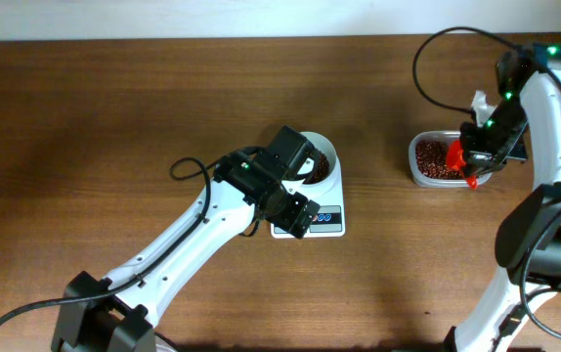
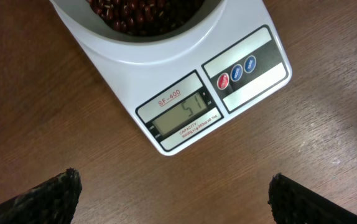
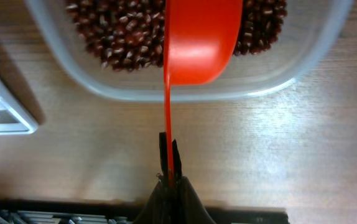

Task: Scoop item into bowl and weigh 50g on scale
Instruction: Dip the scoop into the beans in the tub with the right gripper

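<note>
The scale point(image 1: 325, 223) reads close to the target, so the robot's right hand should next go down at the clear tub and lay the scoop on the tub's beans, with the scoop's handle over the tub's near rim.
The white scale point(image 1: 325, 223) stands mid-table with the white bowl point(image 1: 333, 172) on it. In the left wrist view the bowl point(image 2: 166, 48) holds dark red beans point(image 2: 141, 15), and the scale point(image 2: 244, 93) shows digits that look like 51. My left gripper point(image 2: 173, 179) hovers open over the wood in front of the scale, nothing between its fingers. My right gripper point(image 3: 168, 169) is shut on the thin handle of the orange-red scoop point(image 3: 200, 43). The scoop hangs over the clear tub point(image 3: 166, 90) of beans point(image 3: 116, 37). From overhead, that tub point(image 1: 419, 168) sits at the right.
The left arm's wrist covers part of the bowl from overhead. A white device's corner point(image 3: 1, 109) shows at the left of the right wrist view. A black cable point(image 1: 188, 171) loops beside the left arm. Bare wood lies around the scale.
</note>
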Controlling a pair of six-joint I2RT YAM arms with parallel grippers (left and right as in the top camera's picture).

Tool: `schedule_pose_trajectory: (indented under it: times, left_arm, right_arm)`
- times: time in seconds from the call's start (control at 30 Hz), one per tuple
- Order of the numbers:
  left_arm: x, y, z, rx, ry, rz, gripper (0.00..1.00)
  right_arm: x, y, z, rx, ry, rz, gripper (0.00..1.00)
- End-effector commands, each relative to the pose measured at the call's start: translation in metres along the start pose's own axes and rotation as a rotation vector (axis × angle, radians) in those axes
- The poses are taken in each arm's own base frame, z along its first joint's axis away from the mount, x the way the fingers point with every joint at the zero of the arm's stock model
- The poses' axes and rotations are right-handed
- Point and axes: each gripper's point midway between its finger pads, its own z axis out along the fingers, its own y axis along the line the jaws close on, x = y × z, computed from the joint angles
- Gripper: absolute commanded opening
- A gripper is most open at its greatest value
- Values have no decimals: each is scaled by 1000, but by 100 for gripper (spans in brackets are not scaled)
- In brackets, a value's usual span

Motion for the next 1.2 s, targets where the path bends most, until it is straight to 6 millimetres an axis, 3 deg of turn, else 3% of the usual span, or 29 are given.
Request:
schedule_pose_trajectory:
  times: [0.0, 0.1, 0.3, 0.4, 0.47, 0.5, 0.67, 0.8, 0.97, 1.03, 1.1, 1.13, 1.17]
  left_arm:
    - [1, 1, 3, -7, 8, 9, 99]
    - [1, 1, 3, -7, 8, 9, 99]
    - [1, 1, 3, -7, 8, 9, 99]
    - [1, 1, 3, -7, 8, 9, 99]
    - [1, 1, 3, -7, 8, 9, 99]
    - [1, 1, 3, -7, 8, 9, 99]
    - [1, 1, 3, -7, 8, 9, 99]
    - [1, 1, 3, -7, 8, 9, 99]
    - [1, 1, 3, -7, 8, 9, 99]
    - [1, 1, 3, -7, 8, 9, 99]
    - [1, 1, 3, -7, 8, 9, 99]
    - [1, 1, 3, -7, 8, 9, 99]
    - [1, 1, 3, -7, 8, 9, 99]
  right_arm:
    - [-1, -2, 12, 13, 15, 3, 4]
    - [4, -1, 24, 12, 53, -1, 4]
    - [-24, -4, 36, 18, -27, -6, 6]
    - [-28, -4, 35, 19, -47, -8, 26]
    - [-28, -4, 35, 19, -44, -7, 47]
    - [-26, -4, 32, 19, -41, -7, 53]
    - [-18, 0, -4, 23, -106, -7, 69]
    - [-5, 4, -39, 23, -212, 51, 70]
    - [26, 4, -104, 43, -496, 152, 72]
    - [36, 0, -98, 50, -540, 221, 73]
    - [40, -1, -69, 22, -585, 284, 77]
    - [37, 5, -42, -24, -593, 272, 99]
    - [35, 8, -33, -48, -591, 264, 99]
